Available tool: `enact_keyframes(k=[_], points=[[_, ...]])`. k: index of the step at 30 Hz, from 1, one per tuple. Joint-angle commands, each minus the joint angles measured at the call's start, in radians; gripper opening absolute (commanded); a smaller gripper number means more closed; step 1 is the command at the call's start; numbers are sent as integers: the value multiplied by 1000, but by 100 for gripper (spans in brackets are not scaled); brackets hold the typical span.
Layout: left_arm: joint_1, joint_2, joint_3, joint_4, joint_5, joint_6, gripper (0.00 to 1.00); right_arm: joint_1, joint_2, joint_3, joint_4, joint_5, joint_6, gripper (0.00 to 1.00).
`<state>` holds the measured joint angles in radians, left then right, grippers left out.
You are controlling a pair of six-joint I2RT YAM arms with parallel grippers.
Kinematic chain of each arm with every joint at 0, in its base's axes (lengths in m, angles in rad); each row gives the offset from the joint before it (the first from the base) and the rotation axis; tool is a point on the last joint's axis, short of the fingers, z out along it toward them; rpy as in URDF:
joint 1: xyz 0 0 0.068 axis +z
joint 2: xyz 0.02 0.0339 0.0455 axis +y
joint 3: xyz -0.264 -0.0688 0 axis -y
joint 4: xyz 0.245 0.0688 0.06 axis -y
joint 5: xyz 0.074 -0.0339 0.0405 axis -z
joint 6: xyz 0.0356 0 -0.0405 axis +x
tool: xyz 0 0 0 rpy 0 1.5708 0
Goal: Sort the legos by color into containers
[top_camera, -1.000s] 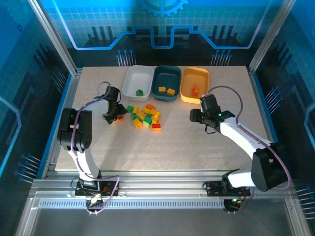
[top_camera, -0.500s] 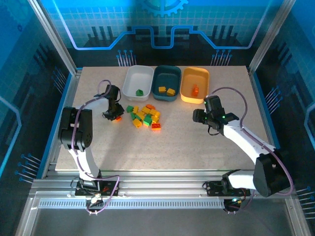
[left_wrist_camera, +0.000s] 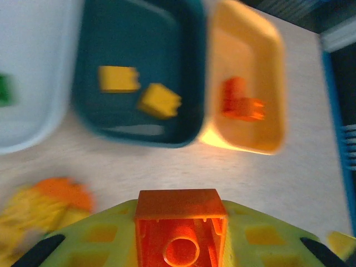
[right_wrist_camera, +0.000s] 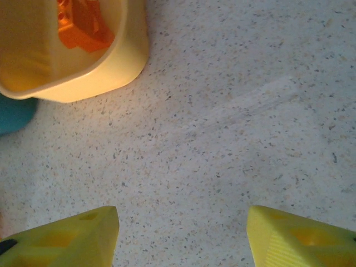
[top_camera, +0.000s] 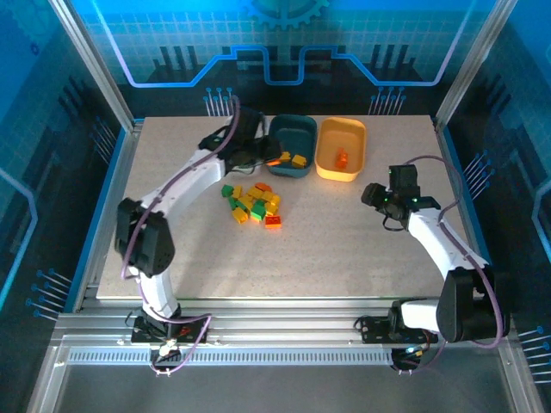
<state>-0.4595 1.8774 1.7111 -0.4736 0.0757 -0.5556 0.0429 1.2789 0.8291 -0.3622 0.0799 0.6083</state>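
My left gripper moves across the dark teal container next and releases the matching brick over an orange-red lego [top_camera: 342, 160] [left_wrist_camera: 240, 102]. That lego lies in the yellow-orange container.
My left gripper [top_camera: 269, 160] is shut on an orange-red lego [left_wrist_camera: 181, 225] and hangs at the near left edge of the dark teal container [top_camera: 297, 138]. That container holds two yellow legos [left_wrist_camera: 118, 78]. The yellow-orange container [top_camera: 349, 133] to its right holds two orange-red legos [left_wrist_camera: 242, 100]. The white container [left_wrist_camera: 33, 67] on the left holds a green lego [left_wrist_camera: 4, 89], and my left arm covers most of it from above. A pile of green, yellow and orange-red legos [top_camera: 254, 202] lies in front of the containers. My right gripper [top_camera: 379, 198] is open over bare table, near and to the right of the yellow-orange container [right_wrist_camera: 83, 78].
The table [top_camera: 344, 249] is a speckled beige slab inside a metal frame. My left arm [top_camera: 194, 176] stretches diagonally from the near left across to the containers. Bare table lies in front of the pile and around my right gripper.
My left gripper shut on an orange-red lego left of the pile and swung it up and right to the containers. My right arm drew back to the right.
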Motion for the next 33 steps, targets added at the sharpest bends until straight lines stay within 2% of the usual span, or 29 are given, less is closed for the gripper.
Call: enact_keyframes(k=[1,7,16,30,33], points=[[-42,138,119,60,166,54,16,-52,-40,-35,19,-62,43,64],[-93,382,406,110,262,54,16,-98,-57,-73,48,-98,51,64],[-113,670,734,130,260,-33,22,-108,-85,-101,75,-124,57,63],[-131,837,879,187,139,-98,27,-106,-97,-137,121,-173,70,63],[-130,846,884,184,117,-103,35,-106,-94,-138,125,-177,70,64]])
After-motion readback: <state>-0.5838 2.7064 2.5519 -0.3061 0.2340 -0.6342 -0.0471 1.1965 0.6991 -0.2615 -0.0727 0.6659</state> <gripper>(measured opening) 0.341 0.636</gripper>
